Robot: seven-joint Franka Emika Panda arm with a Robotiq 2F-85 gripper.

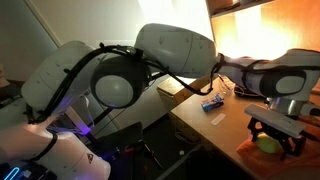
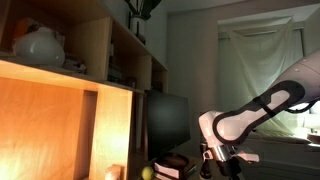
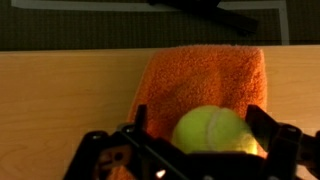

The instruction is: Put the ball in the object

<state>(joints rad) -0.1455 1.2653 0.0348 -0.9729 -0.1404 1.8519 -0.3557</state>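
The ball is nearer the finger on the right in the wrist view. My gripper needs to move toward that side to center the yellow-green ball (image 1: 265, 143) (image 3: 215, 130) before it closes.
In the wrist view a fuzzy yellow-green ball (image 3: 215, 130) lies on an orange-red cloth (image 3: 200, 75) spread on the wooden table (image 3: 60, 100). My gripper (image 3: 200, 140) is around the ball. The right finger is at the ball and a gap shows between the left finger and the ball, so the jaws look open. In an exterior view the gripper (image 1: 272, 132) is low over the table with the ball (image 1: 265, 143) between its fingers and the cloth (image 1: 246, 146) under it. In an exterior view the gripper (image 2: 215, 160) is low near the desk, and the ball is not clear there.
A small blue and white box (image 1: 212, 103) and a cardboard box (image 1: 172, 92) lie further along the table. The table's front edge (image 1: 200, 130) is close by. A dark monitor (image 2: 168, 120) and a wooden shelf unit (image 2: 60, 110) stand behind the desk.
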